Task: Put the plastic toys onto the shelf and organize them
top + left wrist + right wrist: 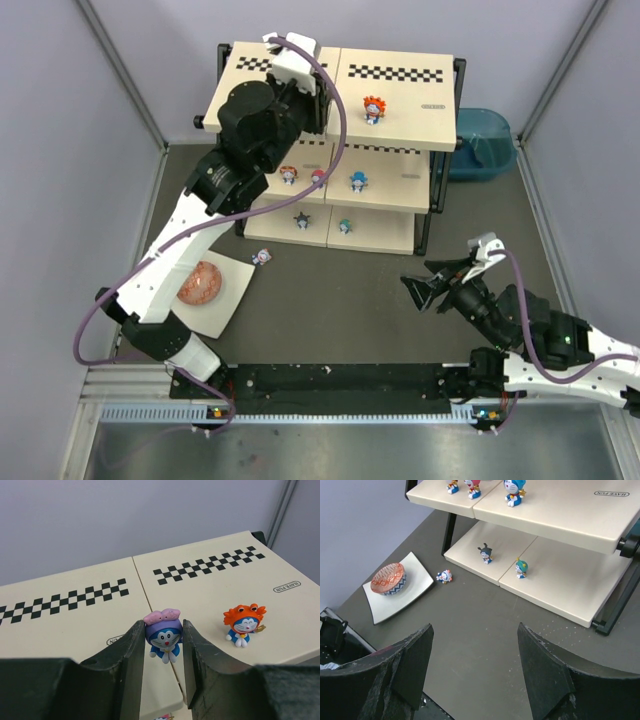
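Note:
I will next lower my left gripper and let go of the purple-headed toy [164, 636] on the bare near corner [161, 674] beside the seam below it, clear of the orange-headed toy.
My left gripper [161, 625] is shut on a purple-headed toy [164, 636] and holds it over the front of the shelf's top board [210, 595], by the seam. An orange-headed toy [244, 624] stands on that board to its right [374, 108]. The shelf [400, 90] holds three toys on the middle tier [318, 178] and two on the bottom tier [345, 226]. One small toy [262, 257] lies on the table in front of the shelf, also in the right wrist view [444, 576]. My right gripper [425, 283] is open and empty, well above the table [475, 627].
A blue tub [482, 143] stands right of the shelf. A white square plate [225, 305] with an orange-pink patterned bowl [200, 284] lies at the front left, near the loose toy. Grey walls close in both sides.

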Motion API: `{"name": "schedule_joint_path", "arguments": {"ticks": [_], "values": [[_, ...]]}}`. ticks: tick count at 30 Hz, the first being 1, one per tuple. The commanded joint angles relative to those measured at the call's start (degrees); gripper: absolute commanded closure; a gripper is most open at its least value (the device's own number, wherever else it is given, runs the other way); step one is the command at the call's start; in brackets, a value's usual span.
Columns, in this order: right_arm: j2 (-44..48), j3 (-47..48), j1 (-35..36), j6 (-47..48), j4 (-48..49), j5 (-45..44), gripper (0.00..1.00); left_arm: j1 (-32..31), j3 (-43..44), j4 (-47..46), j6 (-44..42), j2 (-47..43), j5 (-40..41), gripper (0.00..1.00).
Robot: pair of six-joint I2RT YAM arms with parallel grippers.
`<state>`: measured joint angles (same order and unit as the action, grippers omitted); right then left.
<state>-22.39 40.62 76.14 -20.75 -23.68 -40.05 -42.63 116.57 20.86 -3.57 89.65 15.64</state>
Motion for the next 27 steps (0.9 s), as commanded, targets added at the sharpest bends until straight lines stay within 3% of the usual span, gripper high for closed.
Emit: {"name": "schedule_joint_path", "arguments": {"ticks": [1,27], "values": [[1.04,1.04,0.77,0.89,0.39,-1.17,0.31,1.32,1.9,-3.46,0.67,0.18,-0.7,1.0],[1.56,0.34,0.77,0.45,-0.58,-1.96,0.3,5.72,-4.95,-6.71,5.77,0.18,-2.28,1.0]]}}
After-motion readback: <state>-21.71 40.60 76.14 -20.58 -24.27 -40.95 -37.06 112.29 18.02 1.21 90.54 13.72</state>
